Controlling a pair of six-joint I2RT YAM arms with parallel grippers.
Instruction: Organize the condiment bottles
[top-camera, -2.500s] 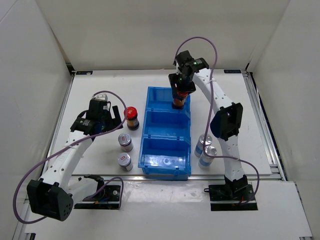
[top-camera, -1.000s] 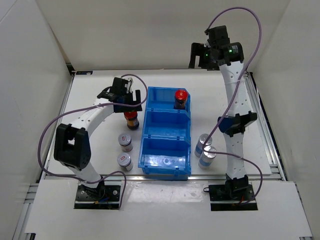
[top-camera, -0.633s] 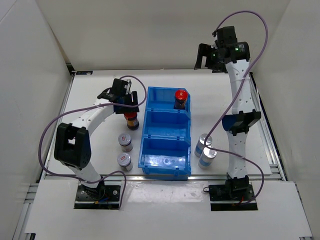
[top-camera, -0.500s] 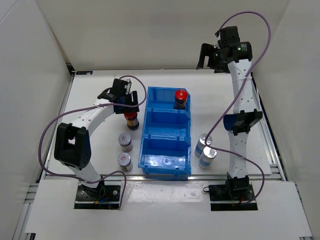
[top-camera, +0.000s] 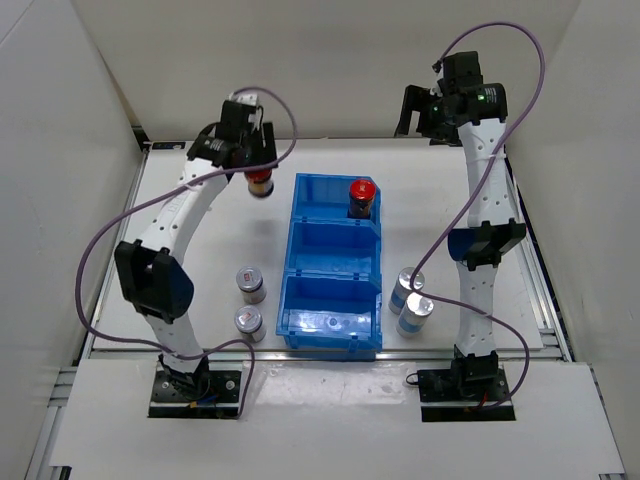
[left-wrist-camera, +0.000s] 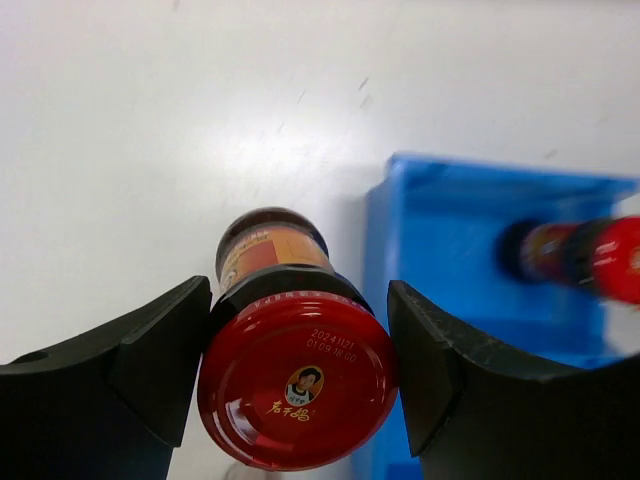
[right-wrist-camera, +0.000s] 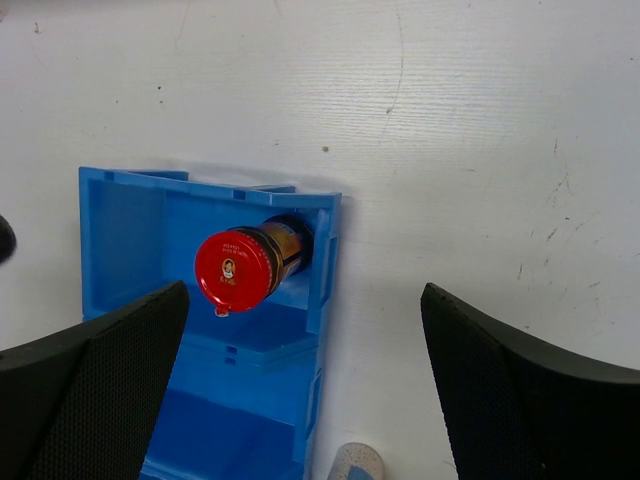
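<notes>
I need to move my left gripper over that empty side (top-camera: 323, 201) (left-wrist-camera: 451, 257) beside the second red-capped bottle in the far section of the blue bin next. Then I need to lower the dark bottle.
My left gripper (top-camera: 257, 168) is shut on a dark bottle with a red cap (top-camera: 260, 184), held off the table behind and left of the blue bin. In the left wrist view the cap (left-wrist-camera: 295, 375) sits between both fingers (left-wrist-camera: 160, 360). The second red-capped bottle (top-camera: 361, 196) stands in the bin's far compartment and shows in the right wrist view (right-wrist-camera: 240, 265). My right gripper (top-camera: 420, 112) is open and empty, high above the back right. Two short silver-capped bottles (top-camera: 250, 284) (top-camera: 247, 321) stand left of the bin. Two pale blue-white bottles (top-camera: 406, 288) (top-camera: 417, 312) stand right of it.
The blue three-compartment bin (top-camera: 333, 245) lies lengthwise mid-table; its middle and near compartments hold no bottles. It shows in the left wrist view (left-wrist-camera: 440, 230) and the right wrist view (right-wrist-camera: 120, 230). White walls enclose the table on three sides.
My left gripper has lifted the red-capped bottle off the table beside the bin and carried it up and toward the back. The right arm has hardly moved in the last half second.
</notes>
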